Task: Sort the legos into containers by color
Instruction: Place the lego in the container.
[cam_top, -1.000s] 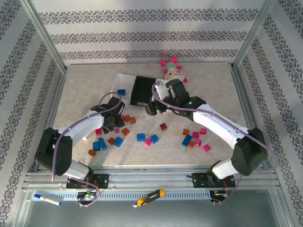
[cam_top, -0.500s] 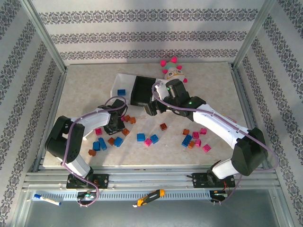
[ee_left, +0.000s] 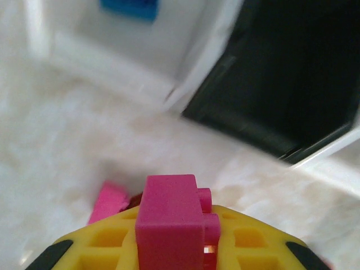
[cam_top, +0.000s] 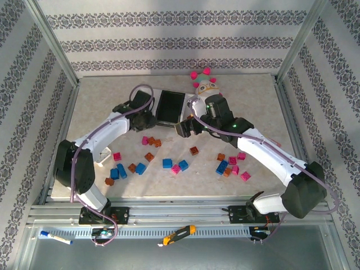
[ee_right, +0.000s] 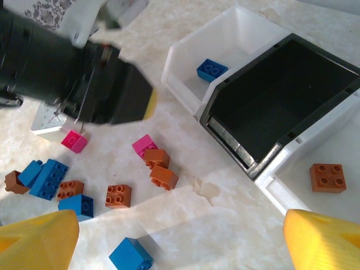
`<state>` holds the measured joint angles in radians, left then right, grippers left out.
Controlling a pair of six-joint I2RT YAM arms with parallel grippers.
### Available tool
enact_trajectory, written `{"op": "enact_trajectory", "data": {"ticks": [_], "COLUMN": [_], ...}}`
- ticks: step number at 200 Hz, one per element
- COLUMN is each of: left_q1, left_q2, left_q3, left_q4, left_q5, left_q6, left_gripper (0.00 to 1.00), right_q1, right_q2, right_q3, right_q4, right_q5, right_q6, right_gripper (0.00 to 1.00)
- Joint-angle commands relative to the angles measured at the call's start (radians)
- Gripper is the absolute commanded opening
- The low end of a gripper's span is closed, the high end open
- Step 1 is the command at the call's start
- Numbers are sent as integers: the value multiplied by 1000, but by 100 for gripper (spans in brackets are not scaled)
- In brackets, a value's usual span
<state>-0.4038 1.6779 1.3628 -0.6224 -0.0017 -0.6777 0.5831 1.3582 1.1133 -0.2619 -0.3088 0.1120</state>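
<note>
The magenta lego needs to be carried outward over the black bin's bottom by the robot's left gripper and released there, since that empty bin is outward of the gripper.
My left gripper (ee_left: 173,244) is shut on a magenta lego (ee_left: 169,211), held well above the table in front of the containers. In the top view the left gripper (cam_top: 144,118) sits beside the black bin (cam_top: 170,106). The left white bin (ee_right: 225,39) holds a blue lego (ee_right: 211,69). An orange lego (ee_right: 327,177) lies in the right white bin (ee_right: 298,169), with the black bin (ee_right: 275,101) between the two. My right gripper (ee_right: 180,247) hangs open over the table, near the bins (cam_top: 183,128). Loose legos (cam_top: 167,163) in blue, pink and orange lie scattered across the front of the table.
A plush toy with pink spikes (cam_top: 203,83) stands behind the bins. A small white cup (cam_top: 102,157) sits under the left arm. Pink and orange legos (ee_right: 156,157) lie close to the left gripper's body (ee_right: 84,84). Metal frame posts border the table.
My left gripper shut on a magenta lego in the left pile, lifted it and swung back towards the bins. The right gripper drifted slightly right and stayed open.
</note>
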Motion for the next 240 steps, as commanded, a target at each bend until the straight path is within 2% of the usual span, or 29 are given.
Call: {"op": "enact_trajectory", "data": {"ticks": [1, 42, 94, 108, 120, 146, 167, 180, 202, 240], "left_q1": [7, 7, 8, 7, 8, 8, 6, 2, -18, -76], "left_q2": [136, 408, 665, 694, 693, 651, 593, 541, 420, 172], "left_q3": [163, 512, 848, 908, 922, 906, 861, 809, 643, 265], "left_q4": [20, -74, -219, -252, -251, -243, -229, -203, -79, 252], "left_q5": [25, 42, 84, 104, 119, 131, 150, 167, 184, 267], "left_q6": [92, 142, 150, 142, 135, 150, 185, 221, 312, 467], "left_gripper": [16, 16, 17, 21, 32, 56, 81, 91, 100, 99], "right_q1": [-16, -34, -64, -75, -86, -120, -141, -159, -206, -256], "right_q2": [-34, -89, -189, -209, -224, -242, -253, -266, -280, -233], "right_q3": [-24, -71, -150, -161, -168, -181, -197, -214, -247, -253], "right_q4": [30, 24, 13, 5, -2, -31, -71, -89, -124, -188], "right_q5": [-8, 50, 111, 122, 130, 167, 228, 271, 332, 290], "right_q6": [35, 60, 109, 116, 133, 190, 225, 250, 311, 254], "right_gripper": [93, 93, 93, 93, 93, 92, 92, 92, 92, 91]}}
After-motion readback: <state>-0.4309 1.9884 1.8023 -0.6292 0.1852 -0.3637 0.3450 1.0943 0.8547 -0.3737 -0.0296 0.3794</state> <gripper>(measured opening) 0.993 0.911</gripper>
